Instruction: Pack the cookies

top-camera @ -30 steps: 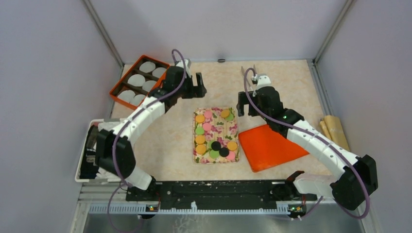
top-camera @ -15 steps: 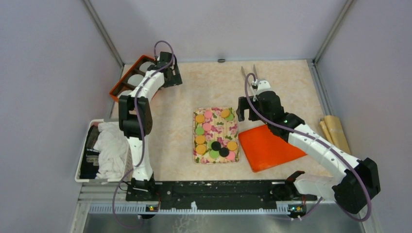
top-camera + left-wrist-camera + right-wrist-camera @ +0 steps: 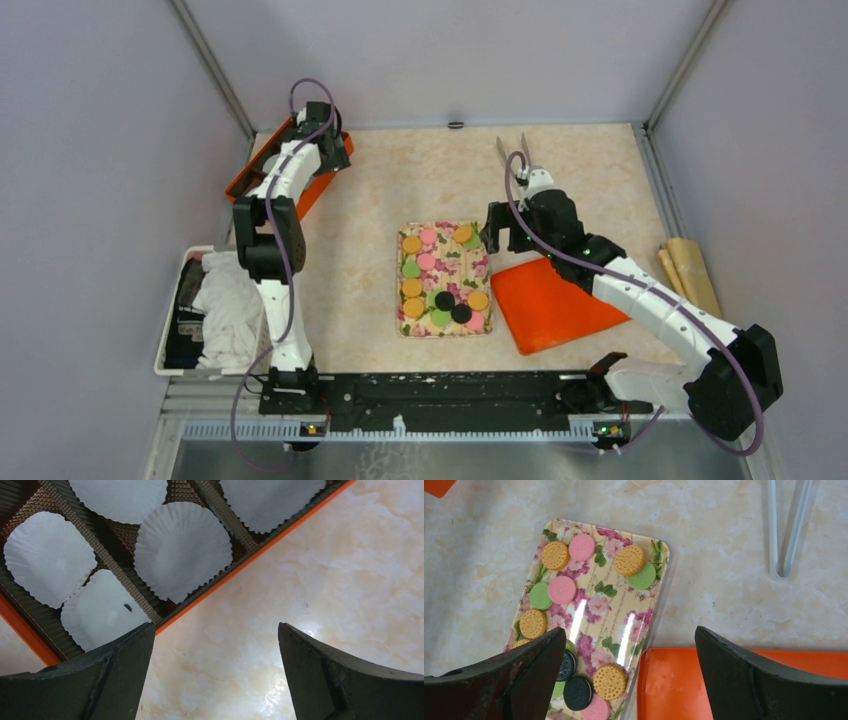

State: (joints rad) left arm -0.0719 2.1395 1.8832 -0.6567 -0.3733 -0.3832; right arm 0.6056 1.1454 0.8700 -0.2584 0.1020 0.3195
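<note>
The orange box [image 3: 240, 565] stands slanted and apart from the floral tray. My left gripper needs to go down with its open fingers on both sides of the box's thin tray-side [image 3: 167, 624], and then close.
Several orange, green, pink and black cookies [image 3: 411, 244] lie on a floral tray [image 3: 450, 262] at the table's middle; the right wrist view shows them too [image 3: 562, 590]. My right gripper [image 3: 497, 232] is open and empty, hovering [image 3: 630, 650] over the tray's right edge [image 3: 604, 605] and an orange lid [image 3: 744, 685]. My left gripper [image 3: 328, 155] is open and empty at the far left. In its wrist view it hangs [image 3: 215, 645] over bare table beside the orange box [image 3: 240, 565], which holds white paper liners [image 3: 182, 550].
The orange box [image 3: 245, 182] is mostly hidden under the left arm. The orange lid [image 3: 555, 303] lies right of the tray. Metal tongs [image 3: 515, 155] lie at the back, also in the right wrist view [image 3: 786, 525]. A white bin with cloth [image 3: 215, 300] stands left; paper rolls [image 3: 690, 265] lie right.
My left arm has swung from above the tray's back edge leftward to the orange box. My right gripper has shifted slightly forward, toward the tray.
</note>
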